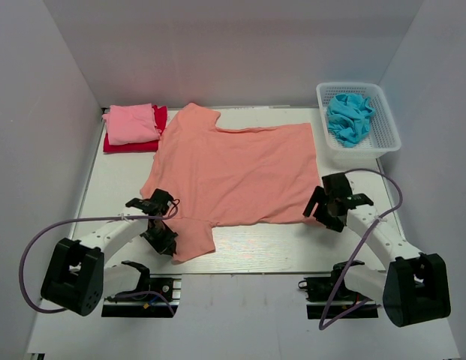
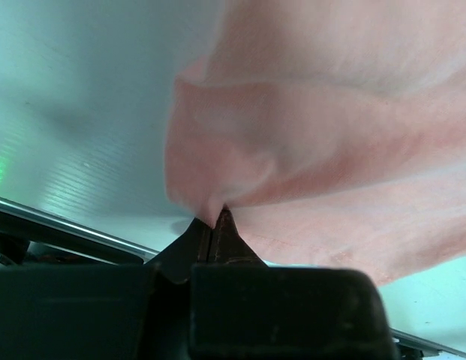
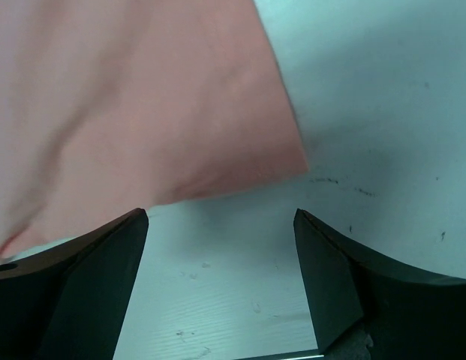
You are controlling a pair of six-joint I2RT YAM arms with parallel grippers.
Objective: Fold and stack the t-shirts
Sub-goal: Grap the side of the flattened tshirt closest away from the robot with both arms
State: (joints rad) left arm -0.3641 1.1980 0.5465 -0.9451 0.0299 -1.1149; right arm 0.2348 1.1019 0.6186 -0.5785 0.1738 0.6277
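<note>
Next, my right gripper lowers onto the shirt's near corner with a slight turn toward the right in its wrist view, as the corner lies off-centre beyond the fingertips.
A large salmon-orange t-shirt lies spread flat in the middle of the table. My left gripper is shut on its near left sleeve; the left wrist view shows the cloth pinched and lifted between the closed fingertips. My right gripper is open and empty at the shirt's near right corner, which lies just beyond the fingers. A folded light pink shirt sits on a folded red one at the back left. A turquoise-blue shirt lies crumpled in the basket.
A white plastic lattice basket stands at the back right. White walls enclose the table on three sides. The table's near edge rail runs just behind the left gripper.
</note>
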